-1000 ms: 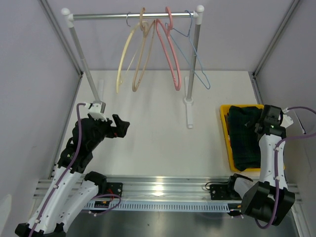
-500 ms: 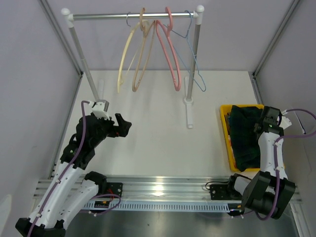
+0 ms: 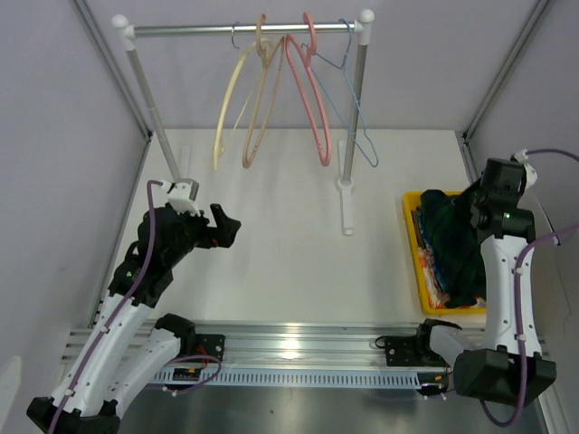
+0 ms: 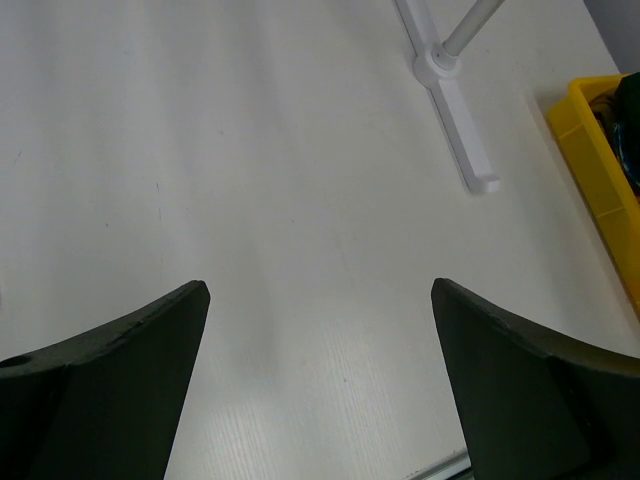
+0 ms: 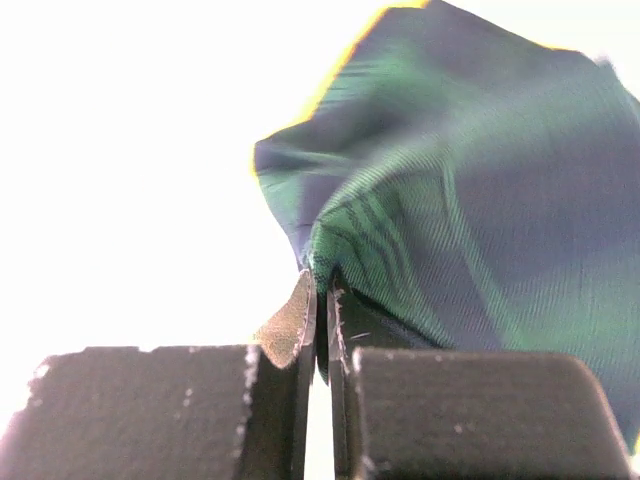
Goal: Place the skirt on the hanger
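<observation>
The robot's right gripper will next carry the skirt (image 3: 455, 246) to the left in the top view, lower, and release the skirt's fold on the open tabletop, where there is room.
The dark green and navy plaid skirt (image 3: 455, 246) hangs bunched over the yellow bin (image 3: 412, 258) at the right, one fold pulled up. My right gripper (image 3: 469, 215) is shut on that fold. In the right wrist view the gripper (image 5: 320, 292) pinches the skirt (image 5: 470, 180) between its tips. The pale cream-yellow hanger (image 3: 232, 107) hangs at the left of the row on the rack rail (image 3: 190, 30). My left gripper (image 3: 226, 228) hovers open over the table at the left, with nothing between its fingers (image 4: 120, 380).
A tan hanger (image 3: 261, 99), a pink hanger (image 3: 308, 90) and a thin blue wire hanger (image 3: 355, 113) share the rail. The rack's right post and foot (image 3: 347, 203) stand mid-table. A bright floral cloth (image 3: 432, 268) lies in the bin under the skirt.
My right gripper shut on the skirt and rose, pulling the fabric up out of the bin and uncovering the floral cloth. The left arm shifted only slightly.
</observation>
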{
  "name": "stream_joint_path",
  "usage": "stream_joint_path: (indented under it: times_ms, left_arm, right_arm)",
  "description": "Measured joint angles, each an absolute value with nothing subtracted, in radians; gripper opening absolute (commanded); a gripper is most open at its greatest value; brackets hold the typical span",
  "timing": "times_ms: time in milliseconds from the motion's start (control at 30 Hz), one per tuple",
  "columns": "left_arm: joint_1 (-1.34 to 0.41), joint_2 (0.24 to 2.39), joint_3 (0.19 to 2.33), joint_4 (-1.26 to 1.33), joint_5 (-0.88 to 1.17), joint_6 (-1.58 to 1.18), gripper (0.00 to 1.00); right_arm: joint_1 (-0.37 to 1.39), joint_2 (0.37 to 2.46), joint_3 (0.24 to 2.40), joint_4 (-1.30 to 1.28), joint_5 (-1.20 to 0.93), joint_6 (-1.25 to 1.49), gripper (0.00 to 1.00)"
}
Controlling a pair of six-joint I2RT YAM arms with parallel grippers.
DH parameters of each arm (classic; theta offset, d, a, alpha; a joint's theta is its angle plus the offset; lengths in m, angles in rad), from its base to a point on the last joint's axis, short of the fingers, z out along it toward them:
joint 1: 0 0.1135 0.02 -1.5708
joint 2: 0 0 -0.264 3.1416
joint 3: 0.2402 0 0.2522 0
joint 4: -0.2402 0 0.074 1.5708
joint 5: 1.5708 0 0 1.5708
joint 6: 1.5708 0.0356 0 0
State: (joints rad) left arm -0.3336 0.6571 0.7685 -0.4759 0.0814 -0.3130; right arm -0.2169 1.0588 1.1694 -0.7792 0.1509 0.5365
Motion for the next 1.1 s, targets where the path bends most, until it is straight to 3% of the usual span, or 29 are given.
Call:
stream_joint_path:
  times_ms: [233,433,600,900,967,1067,1100]
  left_arm:
    - [-0.334,0.662,0.776,-0.481,0.081,-0.313,0.99]
    - [-0.334,0.662,0.781,-0.481,0.082,-0.313,0.99]
    - [-0.334,0.662,0.784,-0.482,0.083,-0.313,1.00]
    - [-0.334,0.672,0.785,-0.482,0.110,-0.327,0.99]
    - [-0.334,0.677,0.785,-0.482,0.118,-0.344,1.00]
    - [-0.334,0.684,0.773,-0.478,0.139,-0.374,0.99]
    - [-0.334,0.686,0.764,-0.476,0.146,-0.387,0.99]
  right_arm:
    - [0.142,1.134,1.461,-0.860,0.204,0.516,0.00]
    - [0.435,1.193,1.570,-0.932,0.296,0.519,0.00]
    - [0.649,1.214,1.535,-0.935,0.378,0.566,0.00]
    - [0.925,1.315,1.269,-0.770,0.445,0.692,0.00]
    - [0.983,1.373,1.253,-0.721,0.447,0.707,0.06]
    - [1.061,1.466,1.249,-0.633,0.439,0.721,0.39]
    - [1.084,1.491,1.247,-0.604,0.434,0.725,0.45]
